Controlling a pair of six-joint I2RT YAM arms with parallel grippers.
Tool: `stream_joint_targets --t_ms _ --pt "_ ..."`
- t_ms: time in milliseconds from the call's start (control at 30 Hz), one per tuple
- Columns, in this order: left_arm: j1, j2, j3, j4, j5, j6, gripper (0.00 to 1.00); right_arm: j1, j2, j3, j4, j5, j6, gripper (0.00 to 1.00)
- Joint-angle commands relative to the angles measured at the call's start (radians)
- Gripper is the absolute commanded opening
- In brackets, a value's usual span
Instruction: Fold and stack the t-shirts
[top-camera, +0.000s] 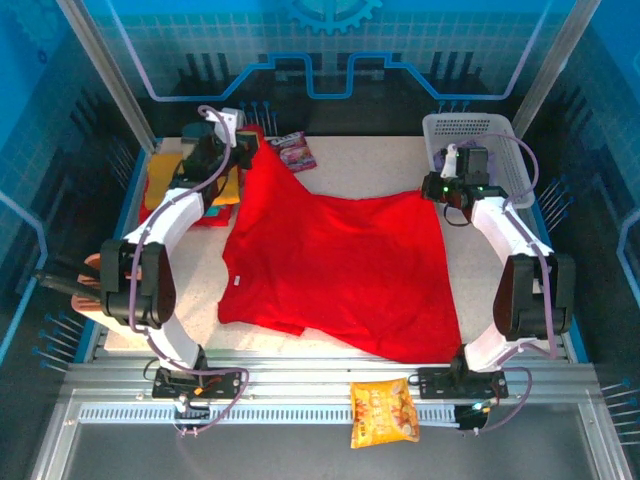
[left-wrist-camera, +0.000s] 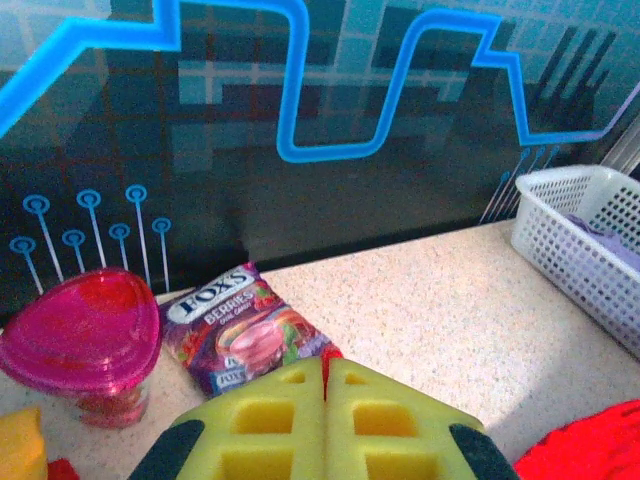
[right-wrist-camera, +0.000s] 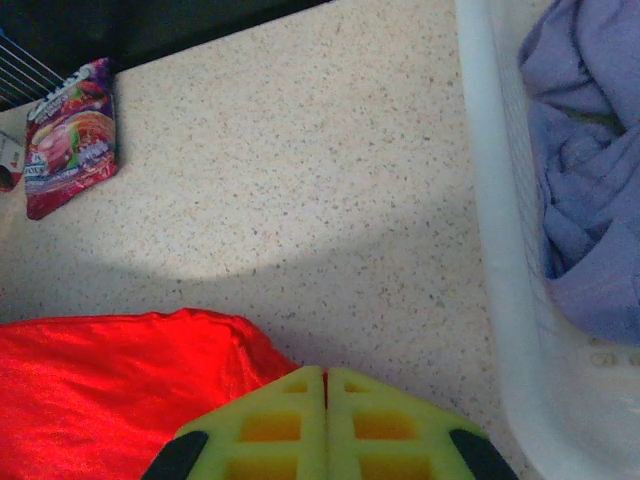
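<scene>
The t-shirt's raised corner needs to go back toward the base. My left gripper will next pull it there, lower it onto the flat red t-shirt and release it.
A bright red t-shirt (top-camera: 340, 265) lies spread over the middle of the table, pulled up at its two far corners. My left gripper (top-camera: 255, 150) is shut on the far-left corner; a sliver of red shows between its yellow fingers (left-wrist-camera: 280, 420). My right gripper (top-camera: 440, 190) is shut on the far-right corner, with the red cloth (right-wrist-camera: 110, 390) trailing to its left. A mustard yellow t-shirt (top-camera: 165, 165) lies at the far left of the table. A pale lilac t-shirt (right-wrist-camera: 590, 170) sits crumpled in the white basket (right-wrist-camera: 490, 200).
The white lattice basket (top-camera: 470, 130) stands at the back right. A purple candy bag (top-camera: 297, 150) lies at the back centre beside a pink cup (left-wrist-camera: 80, 335). An orange snack bag (top-camera: 385, 410) rests on the front rail between the arm bases.
</scene>
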Motion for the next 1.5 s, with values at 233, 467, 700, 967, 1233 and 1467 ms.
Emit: stream_joint_targets --t_ms 233,467,700,967,1233,1467 --pt "-0.051 -0.383 -0.394 -0.021 -0.088 0.100 0.00 -0.032 -0.195 -0.239 -0.022 -0.008 0.004 0.00" --pt "-0.064 -0.603 -0.557 -0.094 -0.136 0.054 0.00 -0.045 -0.296 -0.367 -0.093 0.077 0.070 0.00" --pt "-0.091 -0.682 -0.661 -0.112 -0.291 0.030 0.00 -0.160 -0.300 -0.427 -0.147 0.078 0.127 0.00" --pt "-0.109 -0.765 -0.718 -0.170 -0.469 0.005 0.00 -0.201 -0.285 -0.448 -0.147 -0.004 0.114 0.00" --pt "-0.135 -0.800 -0.767 -0.194 -0.585 0.000 0.00 -0.214 -0.230 -0.472 -0.165 0.003 0.112 0.00" --pt "-0.144 -0.830 -0.800 -0.229 -0.651 -0.024 0.05 -0.228 -0.217 -0.479 -0.183 0.016 0.121 0.00"
